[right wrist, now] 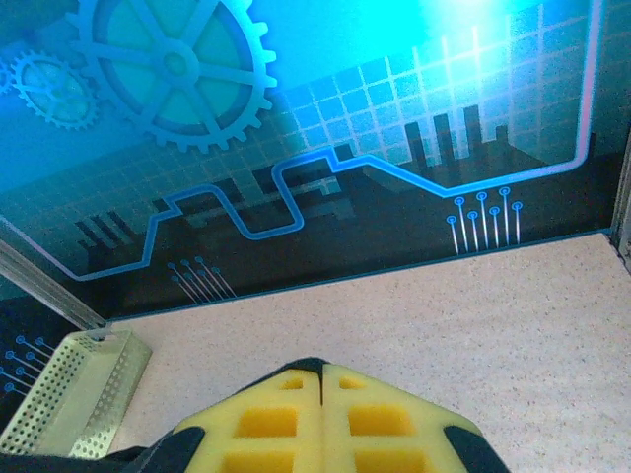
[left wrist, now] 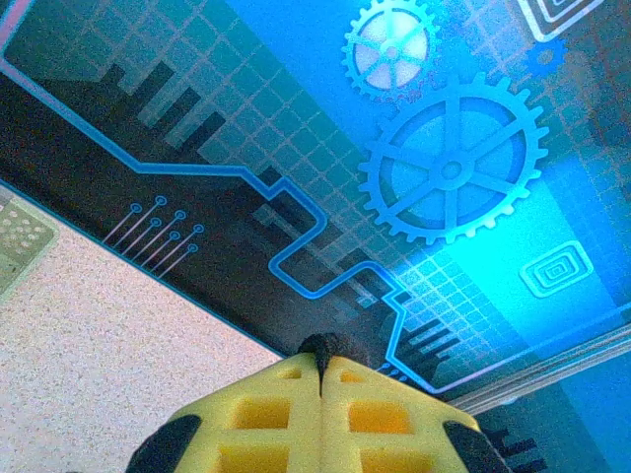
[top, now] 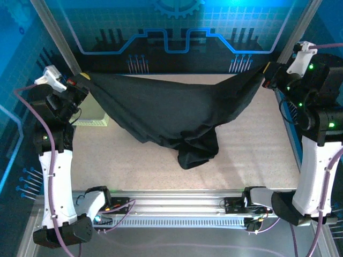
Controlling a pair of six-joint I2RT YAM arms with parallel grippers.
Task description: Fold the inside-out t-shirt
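Note:
I will raise my left gripper with the t-shirt still hanging from it, then lower it and release the t-shirt's end on the tabletop below, beside the basket.
The black inside-out t-shirt hangs stretched between my two grippers above the table, sagging in the middle, with its lowest bunch resting on the tabletop. My left gripper is shut on the shirt's left end at the back left. My right gripper is shut on the right end at the back right. In the left wrist view the yellow fingers press together with a tuft of black fabric at the tips. In the right wrist view black cloth peeks from the closed yellow fingers.
A pale yellow-green mesh basket sits at the table's left edge beside the left arm, partly behind the shirt; the same basket appears in the right wrist view. A blue printed backdrop closes the back. A metal rail runs along the near edge.

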